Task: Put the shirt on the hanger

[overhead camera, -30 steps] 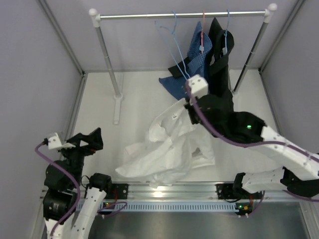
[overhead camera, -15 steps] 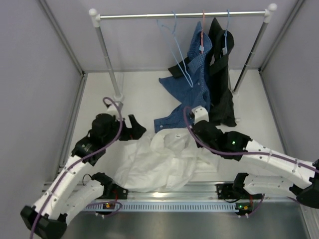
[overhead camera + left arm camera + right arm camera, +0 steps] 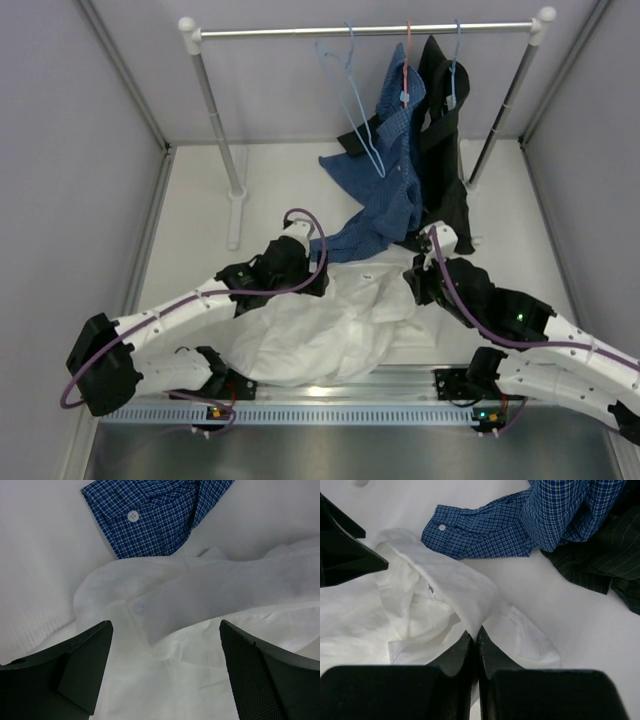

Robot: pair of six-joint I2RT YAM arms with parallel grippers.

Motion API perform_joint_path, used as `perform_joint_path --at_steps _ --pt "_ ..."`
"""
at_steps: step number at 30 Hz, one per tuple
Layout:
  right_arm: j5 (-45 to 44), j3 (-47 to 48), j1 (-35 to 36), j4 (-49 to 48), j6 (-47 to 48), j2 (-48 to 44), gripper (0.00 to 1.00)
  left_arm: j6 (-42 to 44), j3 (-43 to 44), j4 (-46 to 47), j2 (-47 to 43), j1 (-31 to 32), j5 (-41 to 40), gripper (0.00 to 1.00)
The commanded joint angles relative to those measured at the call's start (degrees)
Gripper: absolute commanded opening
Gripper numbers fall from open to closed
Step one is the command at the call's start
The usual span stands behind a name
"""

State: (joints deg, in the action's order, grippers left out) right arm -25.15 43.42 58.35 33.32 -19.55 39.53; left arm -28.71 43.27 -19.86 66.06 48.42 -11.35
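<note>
Next, my left gripper moves onto the white fold's end [image 3: 331, 281] [image 3: 159, 634] farthest from my right gripper, then closes on it.
The white shirt [image 3: 330, 320] lies crumpled on the table at front centre. My right gripper [image 3: 412, 285] is at its right edge, shut on a fold of the white cloth near the collar [image 3: 475, 630]. My left gripper [image 3: 315, 275] is open at the shirt's far left edge, its jaws either side of the collar [image 3: 165, 645] without touching it. The shirt's collar and a button show in the left wrist view [image 3: 150, 595]. The light-blue wire hanger [image 3: 368, 140] hangs bare on the rail, left of the other garments.
A clothes rail [image 3: 300, 32] on two posts stands at the back. A blue checked shirt [image 3: 390, 170] and a black garment [image 3: 445, 150] hang from it, and their lower ends trail onto the table just behind the white shirt. Grey walls close in both sides.
My left arm swung from the front left corner to the shirt's collar, jaws open. My right gripper came down from near the hanging garments and is now low, close to the table, and the white shirt settled flatter.
</note>
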Motion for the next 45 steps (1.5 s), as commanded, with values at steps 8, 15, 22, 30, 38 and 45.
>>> perform_joint_path --at_steps 8,15,22,30,38,45 --pt "4.41 -0.27 -0.78 -6.16 0.22 -0.50 0.02 5.42 -2.75 17.75 6.35 0.00 6.34 0.59" --pt "3.53 -0.35 -0.78 -6.16 -0.22 0.02 0.02 3.92 -3.10 17.49 5.57 0.00 3.98 0.10" --pt "2.56 1.40 -0.87 -6.25 -1.54 2.39 0.06 0.32 4.71 -1.65 -3.91 0.09 -9.29 0.00" --pt "12.48 21.22 -0.78 -6.95 2.23 11.96 0.04 8.30 32.89 -21.85 -7.54 0.09 -7.72 0.00" --pt "6.36 19.88 -0.87 -8.01 -4.16 16.02 0.01 5.25 35.60 -28.22 0.55 0.09 -2.72 0.00" --pt "-1.48 -1.46 -0.95 -10.03 -17.53 10.75 0.00 -3.19 10.20 -11.09 1.26 0.09 2.92 0.00"
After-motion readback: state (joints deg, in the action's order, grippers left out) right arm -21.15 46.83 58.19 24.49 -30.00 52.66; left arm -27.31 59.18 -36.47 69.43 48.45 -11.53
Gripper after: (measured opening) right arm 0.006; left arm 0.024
